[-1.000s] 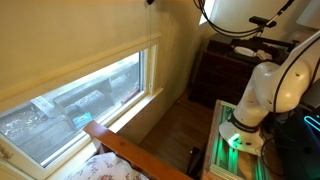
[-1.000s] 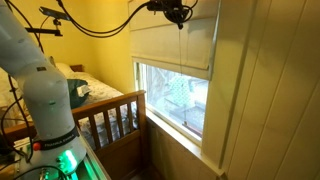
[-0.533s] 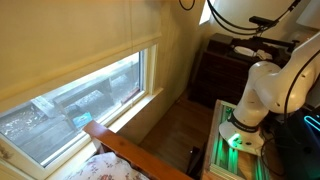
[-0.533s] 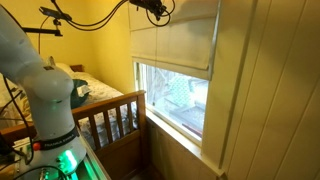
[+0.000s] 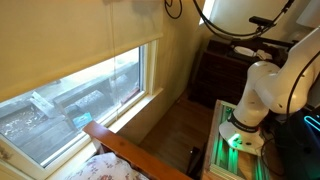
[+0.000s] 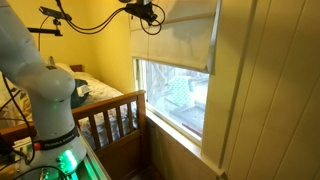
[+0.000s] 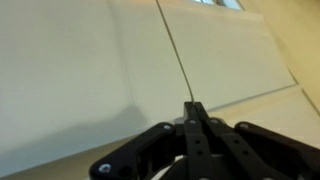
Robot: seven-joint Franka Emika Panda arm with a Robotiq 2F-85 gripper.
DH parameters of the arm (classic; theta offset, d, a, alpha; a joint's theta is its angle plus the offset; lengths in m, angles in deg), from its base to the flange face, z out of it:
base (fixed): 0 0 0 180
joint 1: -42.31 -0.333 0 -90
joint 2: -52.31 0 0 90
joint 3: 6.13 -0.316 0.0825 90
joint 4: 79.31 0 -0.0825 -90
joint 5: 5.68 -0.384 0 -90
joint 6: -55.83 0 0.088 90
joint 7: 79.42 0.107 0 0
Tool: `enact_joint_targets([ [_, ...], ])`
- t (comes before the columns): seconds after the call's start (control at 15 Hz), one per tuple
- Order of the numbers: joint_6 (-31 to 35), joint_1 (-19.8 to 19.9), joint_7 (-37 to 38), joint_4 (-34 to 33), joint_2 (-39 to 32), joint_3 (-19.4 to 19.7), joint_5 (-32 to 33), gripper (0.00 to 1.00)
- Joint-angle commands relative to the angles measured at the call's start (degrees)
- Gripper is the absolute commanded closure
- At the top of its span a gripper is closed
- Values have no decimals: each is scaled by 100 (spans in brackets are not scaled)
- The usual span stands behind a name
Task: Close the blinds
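Next, my gripper rises with the thin cord along the front of the cream shade, then releases it, because bare glass still shows below the straight bottom hem.
The blinds are a cream fabric shade that covers the upper part of the window; the straight bottom hem hangs above bare glass. They also show in the other exterior view and fill the wrist view. My gripper is shut on a thin cord that runs up in front of the shade. In an exterior view the gripper is high up, just off the shade's top corner on the room side. It is above the picture's edge in the other exterior view.
The window glass sits in a white frame. A wooden bed rail and bed stand below the window. A dark dresser stands by the far wall. The robot's base is beside it.
My gripper has moved along the top of the shade, with the cord still in it. The hem looks at about the same height.
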Motion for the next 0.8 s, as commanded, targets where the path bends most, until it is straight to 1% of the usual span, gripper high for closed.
enact_joint_targets([
  [0.0, 221, -37, -8, 50, -280, -314, -108, 100],
  [0.13, 180, 30, 98, -163, -176, -293, -83, 100],
  [0.33, -50, 153, 219, -399, 125, -220, 12, 100],
  [0.53, -106, 454, 532, -627, 348, -171, 299, 100],
  [0.73, -156, 625, 557, -932, 497, 67, 204, 100],
])
